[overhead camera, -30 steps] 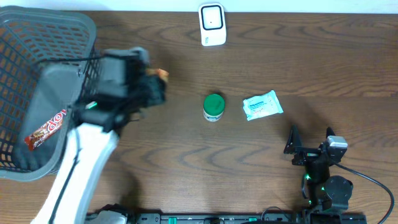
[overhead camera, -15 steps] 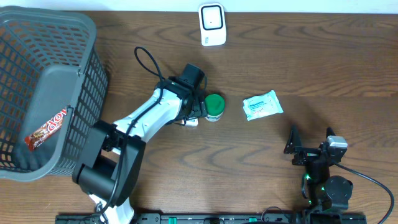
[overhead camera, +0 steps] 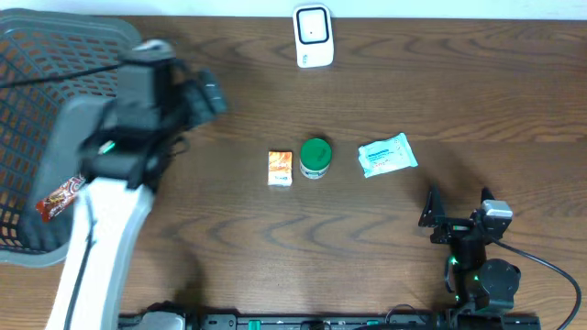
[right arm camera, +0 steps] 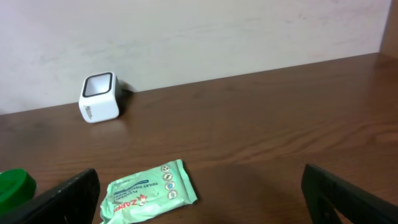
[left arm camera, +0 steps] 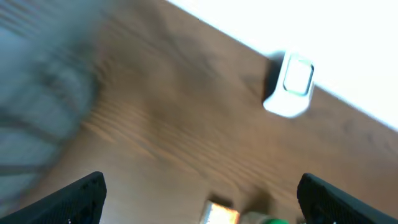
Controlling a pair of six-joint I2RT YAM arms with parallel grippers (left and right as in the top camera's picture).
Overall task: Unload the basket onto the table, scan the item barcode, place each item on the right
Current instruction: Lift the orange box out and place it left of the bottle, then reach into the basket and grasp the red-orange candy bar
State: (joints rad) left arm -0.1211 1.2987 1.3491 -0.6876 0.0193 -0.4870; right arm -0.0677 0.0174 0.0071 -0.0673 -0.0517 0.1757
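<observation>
Next, my left gripper will cross the rim of the basket and descend to the red candy bar (overhead camera: 60,198), which lies below, to the left in the overhead view inside the basket.
A small orange box (overhead camera: 280,169) lies on the table just left of a green-lidded jar (overhead camera: 315,158). A pale green wipes packet (overhead camera: 387,155) lies to the right of the jar. The white barcode scanner (overhead camera: 313,37) stands at the back edge. My left gripper (overhead camera: 204,94) is blurred, up and to the left near the basket. In the left wrist view it (left arm camera: 202,190) is open and empty, with the orange box (left arm camera: 221,214) and the scanner (left arm camera: 291,85) ahead. My right gripper (right arm camera: 202,190) is open and empty in front and to the right of the wipes packet (right arm camera: 149,199).
A grey mesh basket (overhead camera: 41,55) fills the far left, with a red candy bar (overhead camera: 64,194) inside. The right arm's base (overhead camera: 481,275) sits at the front right edge. The scanner (right arm camera: 99,98) stands against a pale wall.
The left gripper brought the orange box beside the green jar, opened and left it there. The arm then swung up and left toward the basket. The right arm stayed still.
</observation>
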